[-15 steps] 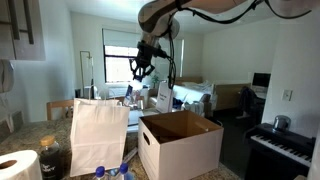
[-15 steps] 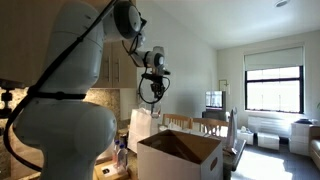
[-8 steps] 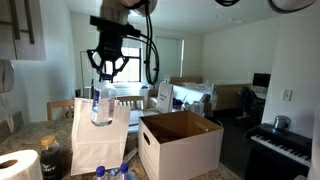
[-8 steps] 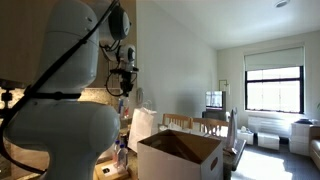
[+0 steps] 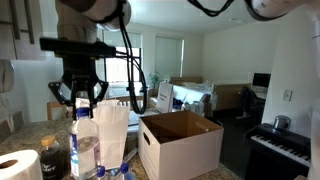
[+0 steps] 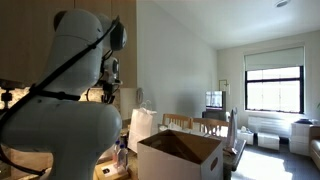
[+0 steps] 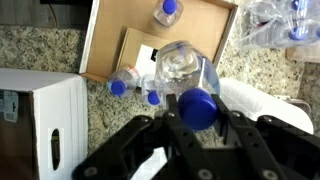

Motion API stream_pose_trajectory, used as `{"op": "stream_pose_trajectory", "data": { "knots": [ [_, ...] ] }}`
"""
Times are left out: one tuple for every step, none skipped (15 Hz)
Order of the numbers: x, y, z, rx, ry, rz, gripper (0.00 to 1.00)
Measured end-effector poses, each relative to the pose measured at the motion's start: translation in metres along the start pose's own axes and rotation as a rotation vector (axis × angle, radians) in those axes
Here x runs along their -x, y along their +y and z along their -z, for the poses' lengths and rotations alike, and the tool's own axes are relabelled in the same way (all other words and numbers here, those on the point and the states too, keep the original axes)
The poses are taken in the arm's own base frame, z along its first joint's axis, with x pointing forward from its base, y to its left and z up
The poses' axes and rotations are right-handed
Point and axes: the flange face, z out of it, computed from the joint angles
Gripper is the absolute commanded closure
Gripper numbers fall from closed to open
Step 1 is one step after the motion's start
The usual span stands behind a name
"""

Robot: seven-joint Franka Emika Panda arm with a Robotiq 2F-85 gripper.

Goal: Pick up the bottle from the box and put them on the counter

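Note:
The open spot on the brown cardboard sheet is below my gripper, so I should lower my gripper beside the blue-capped bottles and release the blue cap.
My gripper (image 5: 85,100) is shut on the blue cap of a small clear bottle (image 5: 85,143), which hangs beneath it just in front of the white paper bag's left side. In the wrist view the fingers of the gripper (image 7: 198,106) clamp the cap, and the bottle's clear body (image 7: 183,68) points down toward the speckled counter (image 7: 40,48). The white box (image 5: 180,148) with its brown inside stands to the right of the bag, apart from the gripper; in an exterior view the box (image 6: 185,155) sits low in the middle. Other blue-capped bottles (image 7: 118,87) lie on the counter below.
A white paper bag (image 5: 112,130) stands beside the held bottle. A paper towel roll (image 5: 15,165) and a dark jar (image 5: 52,158) sit at the front left. The wrist view shows a brown cardboard sheet (image 7: 200,35), a white boxy object (image 7: 40,120) and a clear plastic bag (image 7: 280,25).
The arm has swung from high near the window across to the left and down, carrying the bottle, which now hangs low by the paper bag. The gripper stayed shut.

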Motion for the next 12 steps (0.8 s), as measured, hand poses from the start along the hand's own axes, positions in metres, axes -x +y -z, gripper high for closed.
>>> {"op": "stream_pose_trajectory", "data": {
  "knots": [
    [-0.005, -0.002, -0.021, 0.013, -0.035, 0.014, 0.87],
    [-0.011, -0.004, -0.041, 0.021, -0.067, 0.027, 0.87],
    [-0.017, -0.006, -0.058, 0.020, -0.090, 0.040, 0.87],
    [-0.024, -0.008, -0.073, 0.009, -0.097, 0.054, 0.87],
    [-0.030, -0.011, -0.086, -0.006, -0.094, 0.069, 0.87],
    [-0.036, -0.014, -0.098, -0.023, -0.091, 0.084, 0.87],
    [-0.040, -0.016, -0.110, -0.037, -0.095, 0.100, 0.87],
    [-0.043, -0.018, -0.121, -0.047, -0.105, 0.118, 0.87],
    [-0.043, -0.019, -0.131, -0.049, -0.118, 0.136, 0.87],
    [-0.043, -0.021, -0.141, -0.045, -0.133, 0.154, 0.87],
    [-0.041, -0.022, -0.151, -0.037, -0.146, 0.166, 0.87],
    [-0.039, -0.024, -0.160, -0.028, -0.158, 0.173, 0.87]
  ]
}}
